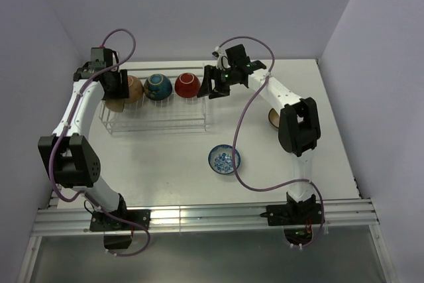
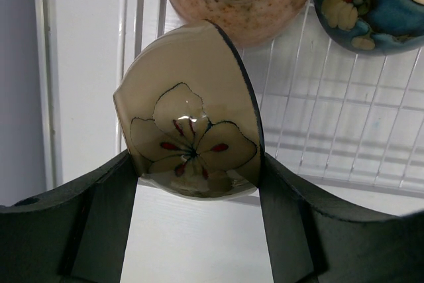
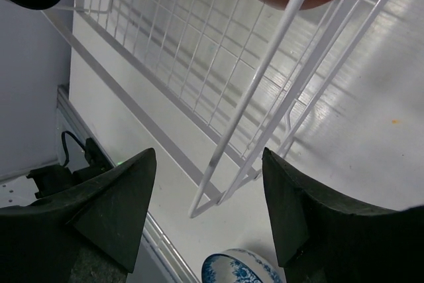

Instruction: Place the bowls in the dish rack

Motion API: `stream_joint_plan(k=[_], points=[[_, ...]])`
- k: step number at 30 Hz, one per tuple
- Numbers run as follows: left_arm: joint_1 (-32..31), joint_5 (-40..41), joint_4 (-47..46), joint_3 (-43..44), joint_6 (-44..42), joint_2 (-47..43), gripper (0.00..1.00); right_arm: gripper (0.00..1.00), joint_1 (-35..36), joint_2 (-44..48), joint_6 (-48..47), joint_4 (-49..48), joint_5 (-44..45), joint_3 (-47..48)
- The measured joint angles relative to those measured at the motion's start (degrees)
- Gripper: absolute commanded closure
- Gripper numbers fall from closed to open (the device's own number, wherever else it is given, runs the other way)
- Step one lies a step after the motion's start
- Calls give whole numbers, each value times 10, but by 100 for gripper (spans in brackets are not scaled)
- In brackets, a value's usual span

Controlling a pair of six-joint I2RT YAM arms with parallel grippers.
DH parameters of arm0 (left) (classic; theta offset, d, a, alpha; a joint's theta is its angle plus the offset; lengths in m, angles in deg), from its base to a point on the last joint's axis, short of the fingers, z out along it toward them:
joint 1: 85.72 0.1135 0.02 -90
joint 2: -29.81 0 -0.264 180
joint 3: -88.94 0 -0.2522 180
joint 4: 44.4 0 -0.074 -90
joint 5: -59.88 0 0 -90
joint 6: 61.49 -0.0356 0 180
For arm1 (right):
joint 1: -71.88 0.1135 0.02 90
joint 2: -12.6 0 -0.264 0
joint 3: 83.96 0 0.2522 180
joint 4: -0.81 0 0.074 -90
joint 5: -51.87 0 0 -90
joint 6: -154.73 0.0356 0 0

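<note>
The rack's near corner (image 1: 123, 118) beside the speckled bowl is empty, so I should turn my left gripper and lower it there to release the flowered bowl.
My left gripper (image 1: 114, 89) is shut on a tan bowl (image 2: 192, 130) with a flower painted on the outside and holds it on edge over the left end of the white wire dish rack (image 1: 159, 114). Three bowls stand on edge in the rack: a speckled tan one (image 1: 134, 88), a blue-patterned one (image 1: 158, 86) and a red one (image 1: 187, 85). My right gripper (image 1: 215, 84) is open and empty at the rack's right end; the rack's corner wires (image 3: 278, 77) show between its fingers. A blue-and-white bowl (image 1: 224, 160) sits upright on the table. Another tan bowl (image 1: 272, 118) is partly hidden behind my right arm.
The white table (image 1: 165, 164) ends at walls at the back and sides. A metal rail (image 1: 199, 217) with both arm bases runs along the near edge. The right arm's cable (image 1: 240, 130) hangs beside the blue-and-white bowl.
</note>
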Motion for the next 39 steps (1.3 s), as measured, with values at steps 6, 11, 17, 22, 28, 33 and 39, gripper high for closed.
stream_joint_plan(k=[6,11,17,22,28,33,39], points=[[-32,37,0,3,-35,13,100,30,1,-11,2,2,-5,-3],[-44,66,1,3,-63,22,100,34,1,-11,2,2,-9,-3],[-58,93,9,3,-88,27,100,44,1,-12,3,2,-13,-3],[-75,101,14,2,-100,30,100,57,1,-12,3,3,-14,-3],[-86,125,12,-24,-104,38,100,72,1,-13,4,3,-14,-3],[-90,150,4,-54,-108,40,100,86,1,-17,6,5,-15,-3],[-97,173,-19,-78,-120,41,99,100,-1,-18,21,8,-16,-3]])
